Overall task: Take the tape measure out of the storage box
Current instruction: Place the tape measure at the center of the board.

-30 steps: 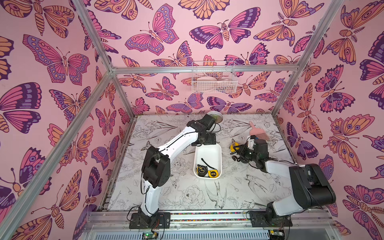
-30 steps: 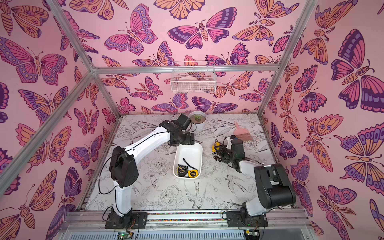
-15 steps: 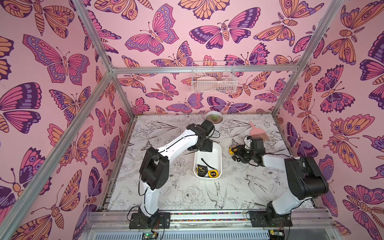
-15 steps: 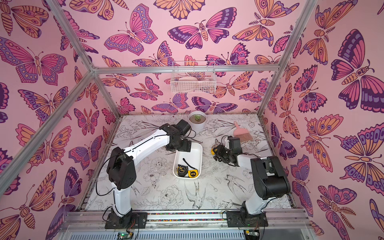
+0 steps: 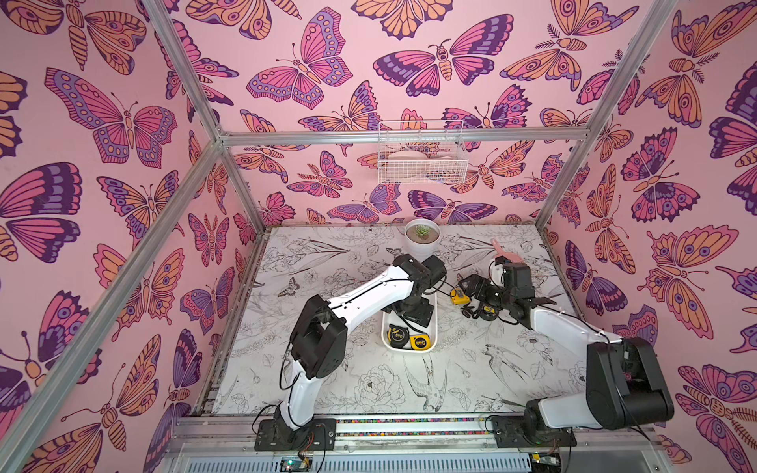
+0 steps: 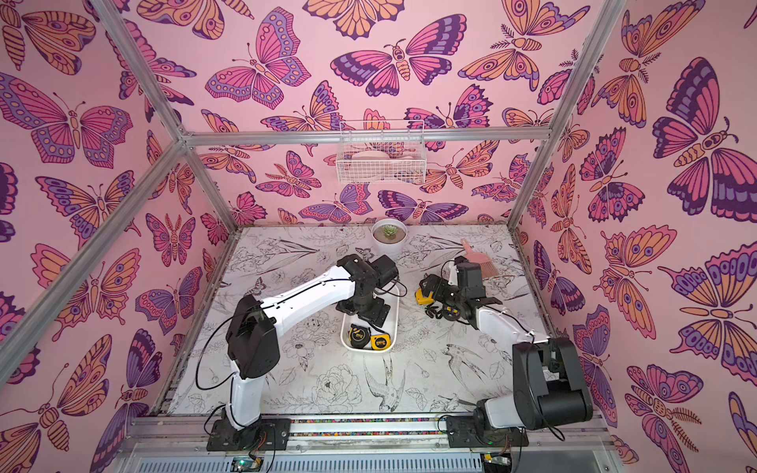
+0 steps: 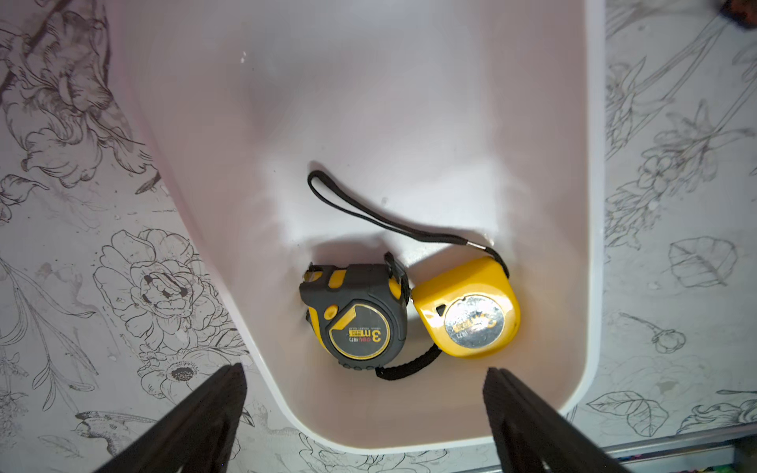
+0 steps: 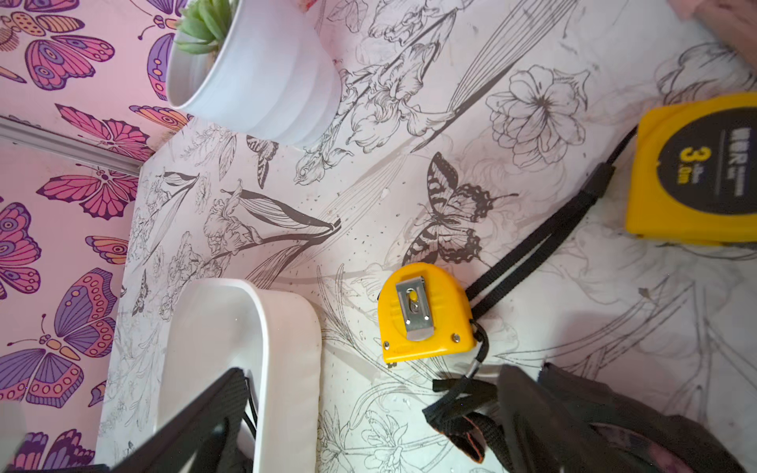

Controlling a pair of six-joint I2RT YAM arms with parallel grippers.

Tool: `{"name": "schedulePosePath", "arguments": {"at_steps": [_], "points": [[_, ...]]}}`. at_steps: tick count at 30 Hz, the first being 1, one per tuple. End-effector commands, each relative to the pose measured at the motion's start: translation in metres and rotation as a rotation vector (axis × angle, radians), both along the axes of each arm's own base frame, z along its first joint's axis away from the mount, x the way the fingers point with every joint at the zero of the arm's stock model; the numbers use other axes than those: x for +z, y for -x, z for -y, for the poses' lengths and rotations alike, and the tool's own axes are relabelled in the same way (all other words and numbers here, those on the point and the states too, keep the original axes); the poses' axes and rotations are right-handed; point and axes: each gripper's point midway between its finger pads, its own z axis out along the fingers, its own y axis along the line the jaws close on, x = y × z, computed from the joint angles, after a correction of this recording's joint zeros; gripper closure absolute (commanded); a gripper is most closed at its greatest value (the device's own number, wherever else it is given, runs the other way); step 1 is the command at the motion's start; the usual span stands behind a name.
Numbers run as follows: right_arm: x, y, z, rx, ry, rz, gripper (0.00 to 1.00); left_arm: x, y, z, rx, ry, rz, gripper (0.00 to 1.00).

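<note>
The robot's left gripper has to come back and down astride the body of the black-and-yellow tape measure (image 5: 396, 335) (image 7: 358, 317) and close, because the tape measure lies low at the near end of the box.
The white storage box (image 5: 435, 327) (image 6: 396, 323) lies mid-table. At its near end rest a black-and-yellow tape measure (image 5: 396, 335) (image 7: 358, 317) and a yellow tape measure (image 5: 420, 342) (image 7: 469, 313), side by side. My left gripper (image 5: 415, 315) (image 7: 363, 370) hangs open above the box, holding nothing. To the right of the box, my right gripper (image 5: 467, 286) (image 8: 370, 370) is open just over the table. In front of it a yellow tape measure with a metal clip (image 8: 424, 313) (image 5: 458, 295) lies free. Another yellow tape measure (image 8: 696, 168) lies beyond it.
A white plant pot (image 5: 422, 237) stands at the back of the table. A pink hand brush (image 5: 506, 254) lies at the back right. A wire basket (image 5: 422, 157) hangs on the rear wall. Black wrist straps (image 8: 532, 254) trail across the table by the right gripper.
My right gripper has opened and let go of the yellow tape measure with the clip, which now lies on the table. The left gripper has moved from the box's far end to above its middle.
</note>
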Motion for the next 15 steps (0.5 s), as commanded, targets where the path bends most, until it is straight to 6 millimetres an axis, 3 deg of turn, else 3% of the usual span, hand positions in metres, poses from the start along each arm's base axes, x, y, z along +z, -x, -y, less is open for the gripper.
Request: {"name": "schedulePosePath", "arguments": {"at_steps": [1, 15], "points": [[0.007, 0.003, 0.006, 0.000, 0.041, 0.013, 0.01, -0.021, 0.020, -0.005, -0.040, -0.078, -0.099, 0.04], [0.017, 0.016, 0.007, 0.017, 0.039, 0.049, 0.01, -0.062, 0.033, -0.014, 0.042, -0.154, -0.181, 0.02]]}}
